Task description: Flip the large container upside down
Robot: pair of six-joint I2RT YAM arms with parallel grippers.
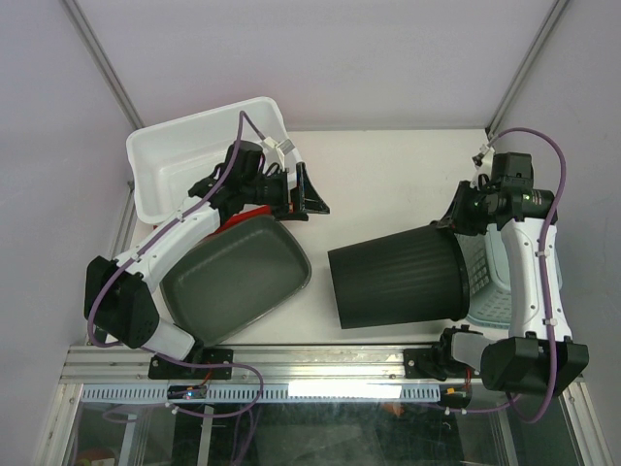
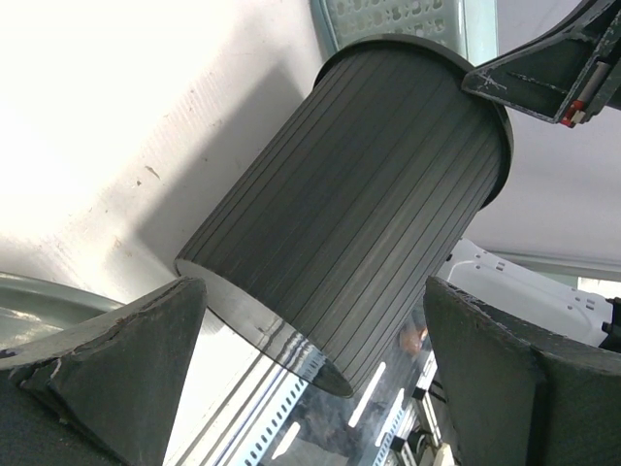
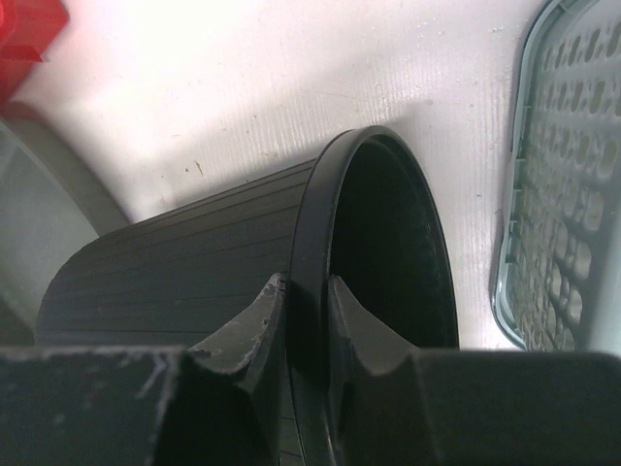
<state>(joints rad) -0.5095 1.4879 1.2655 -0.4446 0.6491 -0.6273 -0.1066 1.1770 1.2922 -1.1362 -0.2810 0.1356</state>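
Note:
The bucket is close to the table's near edge, so my right gripper should carry the bucket's rim (image 3: 304,282) outward over the bare tabletop and release it there.
The large container, a deep white tub (image 1: 170,155), sits with its opening up at the back left corner. My left gripper (image 1: 312,206) is open and empty just right of the tub, above the table, facing the black bucket (image 2: 359,184). That ribbed bucket (image 1: 393,277) lies on its side at centre right with its mouth to the right. My right gripper (image 1: 456,221) is shut on the bucket's rim (image 3: 304,282), one finger outside the rim and one inside. The tub does not show in either wrist view.
A grey-green basin (image 1: 238,277) lies at front left under the left arm. A red tray (image 1: 243,216) peeks out behind it. A pale perforated basket (image 1: 490,282) stands right of the bucket, under the right arm; it also shows in the right wrist view (image 3: 563,165).

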